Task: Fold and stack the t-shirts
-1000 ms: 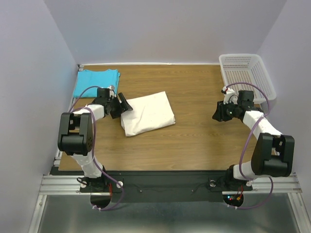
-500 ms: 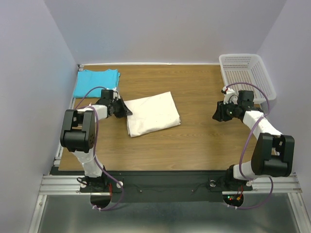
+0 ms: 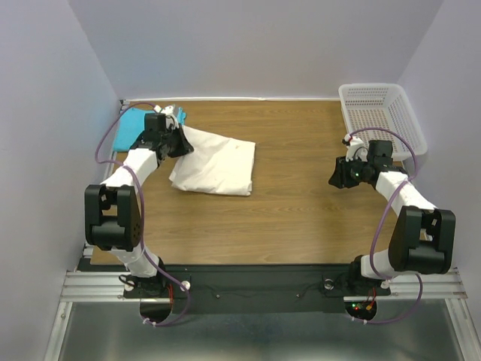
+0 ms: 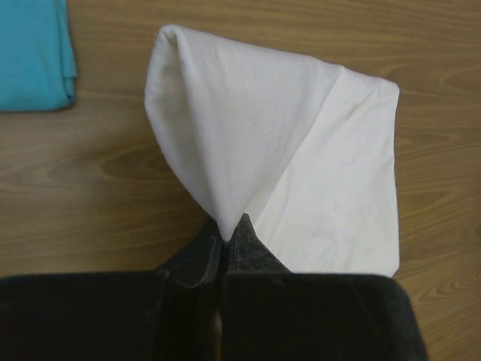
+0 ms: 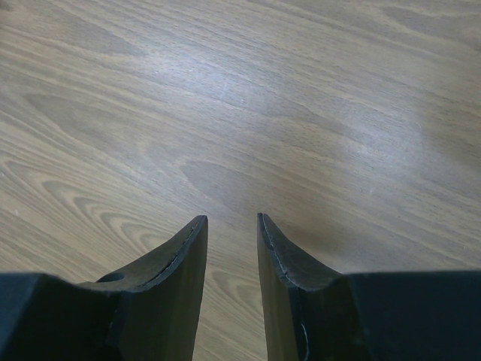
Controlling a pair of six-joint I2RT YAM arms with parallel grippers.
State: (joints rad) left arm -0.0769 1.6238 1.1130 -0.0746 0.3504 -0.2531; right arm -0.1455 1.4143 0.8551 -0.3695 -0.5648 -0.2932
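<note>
My left gripper will next lift the cream-white t-shirt (image 3: 218,162) up and outward over the folded turquoise t-shirt (image 3: 129,128), then lower and release it, because that one already lies folded for stacking.
The folded cream-white t-shirt (image 3: 218,162) lies left of the table's centre, its left corner lifted off the wood. My left gripper (image 3: 180,143) is shut on that corner; in the left wrist view the cloth (image 4: 248,143) rises to a peak pinched between the closed jaws at my left gripper (image 4: 228,223). The turquoise t-shirt (image 3: 139,124) lies folded in the back left corner, partly hidden behind the left arm; its edge (image 4: 34,53) shows at top left. My right gripper (image 3: 336,177) hovers over bare wood on the right, its jaws apart with nothing between them (image 5: 231,219).
A white mesh basket (image 3: 381,116) stands at the back right corner, just behind the right arm. Purple walls close in the table on three sides. Bare wood (image 3: 301,210) lies between the white shirt and the right gripper.
The left gripper closed on the white shirt's left corner, then lifted and pulled it back and left toward the turquoise shirt; the shirt shifted and turned. The right arm stayed still.
</note>
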